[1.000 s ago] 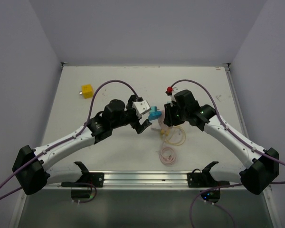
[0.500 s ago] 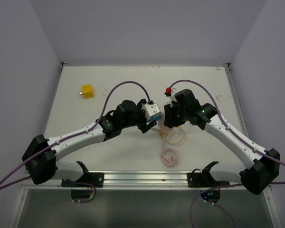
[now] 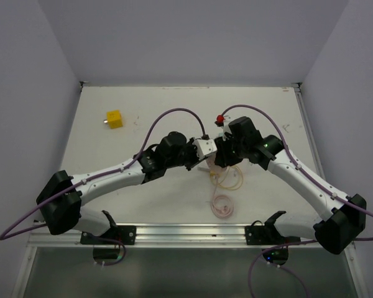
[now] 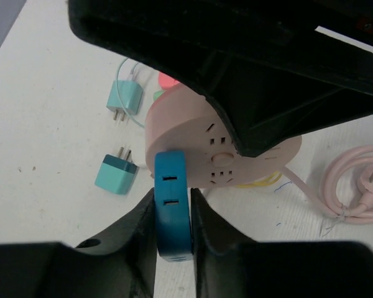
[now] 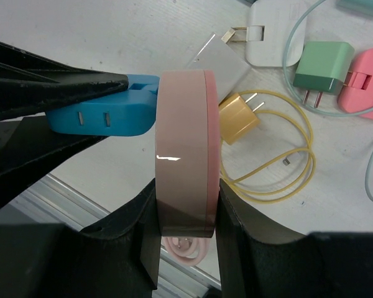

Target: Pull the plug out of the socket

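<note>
The left gripper moves the plug off the pink socket (image 4: 199, 143) next. Then it lowers and releases the plug on the bare tabletop below it, beside a teal charger.
The plug (image 4: 172, 205) is a blue flat block with two slots, seated in the edge of the round pink socket (image 4: 199, 143). My left gripper (image 4: 172, 195) is shut on the plug, one finger on each flat side. In the right wrist view the pink socket (image 5: 181, 149) stands on edge, and my right gripper (image 5: 185, 198) is shut on it. There the blue plug (image 5: 105, 115) sticks out to the left under the left gripper's dark fingers (image 5: 50, 87). From above, the left gripper (image 3: 199, 155) and right gripper (image 3: 222, 152) meet at the table's middle, hiding plug and socket.
Loose chargers lie around: two teal ones (image 4: 116, 174), a yellow one (image 5: 236, 121) with its yellow cable (image 5: 280, 167), a green one (image 5: 320, 71), a pink one (image 5: 367, 81), a white one (image 5: 270, 37). The socket's pink cord (image 3: 221, 203) coils nearer. A yellow block (image 3: 114, 118) sits far left.
My left arm has swung right to the socket and its jaws have closed on the blue plug. The right arm has held the socket still.
</note>
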Robot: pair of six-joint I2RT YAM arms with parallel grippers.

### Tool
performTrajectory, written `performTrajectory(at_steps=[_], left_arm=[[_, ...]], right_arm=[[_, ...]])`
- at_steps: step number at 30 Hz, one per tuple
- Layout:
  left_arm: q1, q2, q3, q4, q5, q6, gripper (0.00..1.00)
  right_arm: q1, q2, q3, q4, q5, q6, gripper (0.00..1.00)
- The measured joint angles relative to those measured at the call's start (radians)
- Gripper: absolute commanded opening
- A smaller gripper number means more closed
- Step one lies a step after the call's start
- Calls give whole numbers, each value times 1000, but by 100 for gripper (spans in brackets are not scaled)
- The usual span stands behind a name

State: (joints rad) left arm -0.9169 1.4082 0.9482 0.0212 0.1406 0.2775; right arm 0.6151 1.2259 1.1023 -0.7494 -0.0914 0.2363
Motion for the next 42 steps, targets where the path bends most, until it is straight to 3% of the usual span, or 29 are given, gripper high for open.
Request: performTrajectory(at_steps=[2, 3, 5, 19, 25, 30, 36, 42], left_arm=[[-2, 0, 0, -1, -5, -2, 14], [-2, 0, 1, -2, -6, -3, 5], [-2, -1, 1, -4, -10, -4, 0], [-5, -109, -111, -36, -53, -63, 0], [-34, -225, -139, -111, -47, -126, 0], [-40, -267, -139, -143, -66, -169, 0], [-14, -228, -137, -157, -113, -260, 0], [128, -64, -102, -93, -21, -366, 1]], right_arm=[[0, 0, 0, -6, 4, -4, 0], [0, 1, 0, -6, 6, -4, 0], [1, 6, -1, -5, 12, -5, 0], [5, 61, -47, 71, -88, 11, 0], [-97, 133, -61, 61, 124, 16, 0], [-95, 140, -71, 66, 146, 18, 0], [-92, 36, -71, 68, 121, 29, 0], [-92, -203, -100, 121, 122, 32, 0]])
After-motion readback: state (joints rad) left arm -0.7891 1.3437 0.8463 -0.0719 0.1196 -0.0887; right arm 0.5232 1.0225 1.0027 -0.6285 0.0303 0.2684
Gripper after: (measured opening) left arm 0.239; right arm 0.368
